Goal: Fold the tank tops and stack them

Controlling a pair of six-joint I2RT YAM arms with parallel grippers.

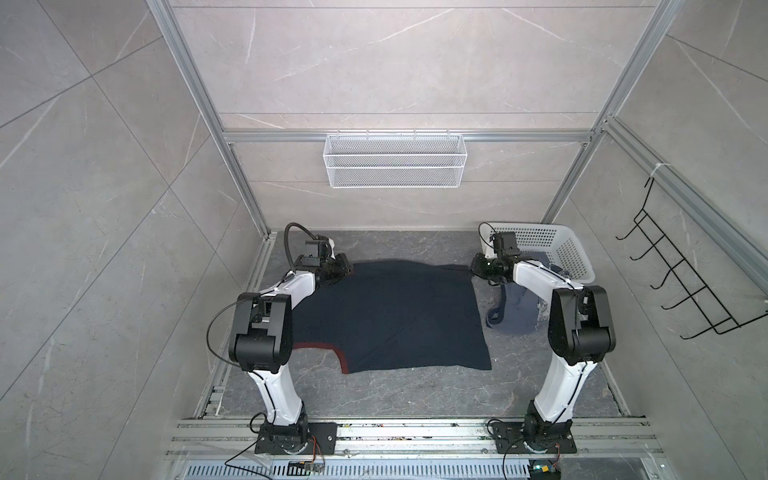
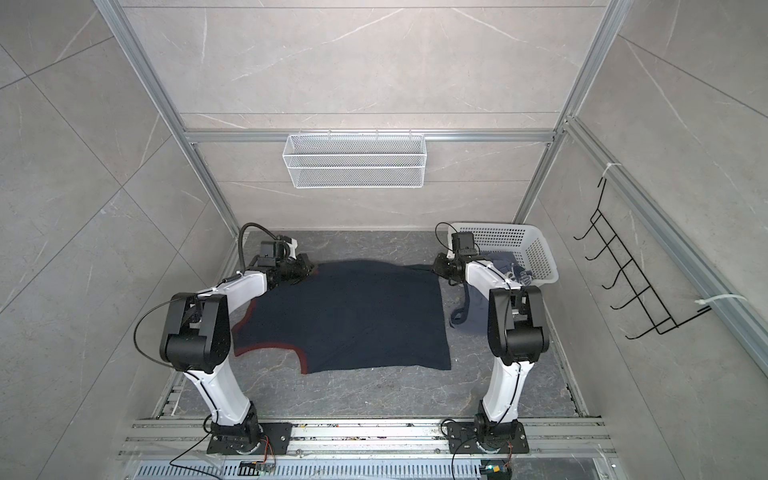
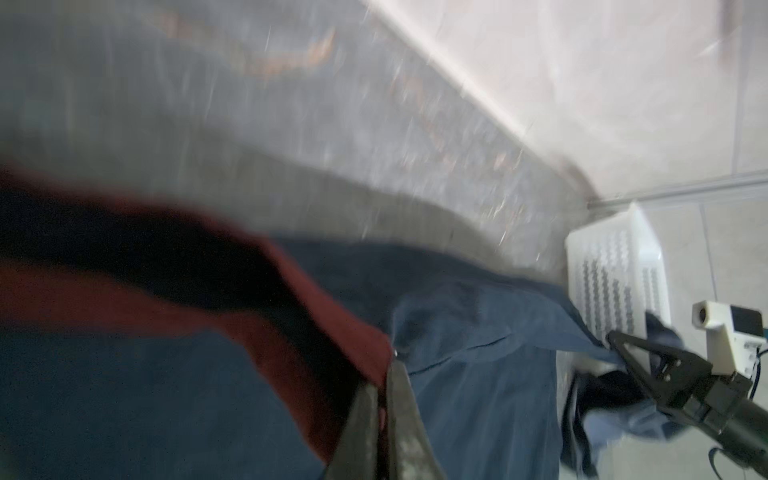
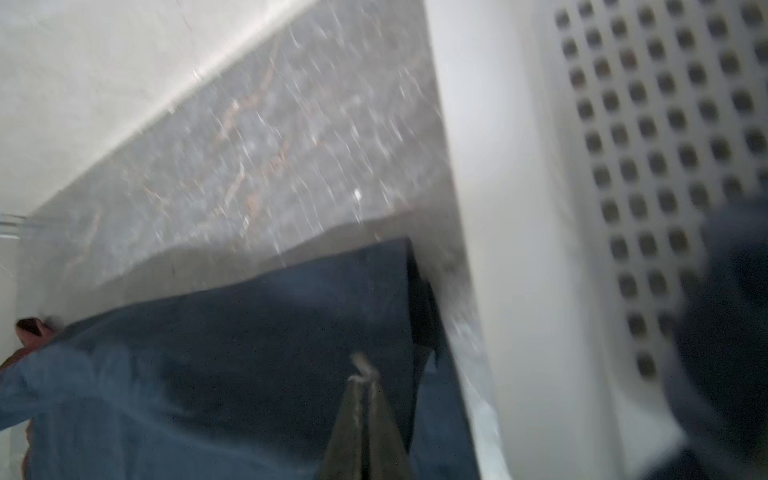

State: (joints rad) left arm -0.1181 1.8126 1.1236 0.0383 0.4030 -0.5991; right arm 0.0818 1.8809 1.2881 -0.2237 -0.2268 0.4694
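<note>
The tank top lies below and back of the left gripper, so the robot should next lower the tank top's raised maroon-trimmed corner back onto the spread navy tank top and let the corner go.
A dark navy tank top (image 1: 395, 316) with maroon trim (image 1: 320, 345) lies spread across the middle of the table in both top views. At its far left corner my left gripper (image 1: 349, 269) is shut on the maroon-trimmed edge (image 3: 332, 332). My right gripper (image 1: 473, 266) is shut on the far right corner, and the cloth (image 4: 249, 332) runs between its closed jaws in the right wrist view. The slate-blue tank top (image 1: 511, 316) spills out of the white plastic basket (image 1: 561, 249) onto the table, partly hidden by the right arm.
The white basket (image 2: 523, 245) stands at the back right, close beside the right gripper (image 3: 615, 336). A white wire basket (image 1: 395, 160) hangs on the back wall. A black hook rack (image 1: 685, 282) hangs on the right wall. Aluminium frame posts edge the table.
</note>
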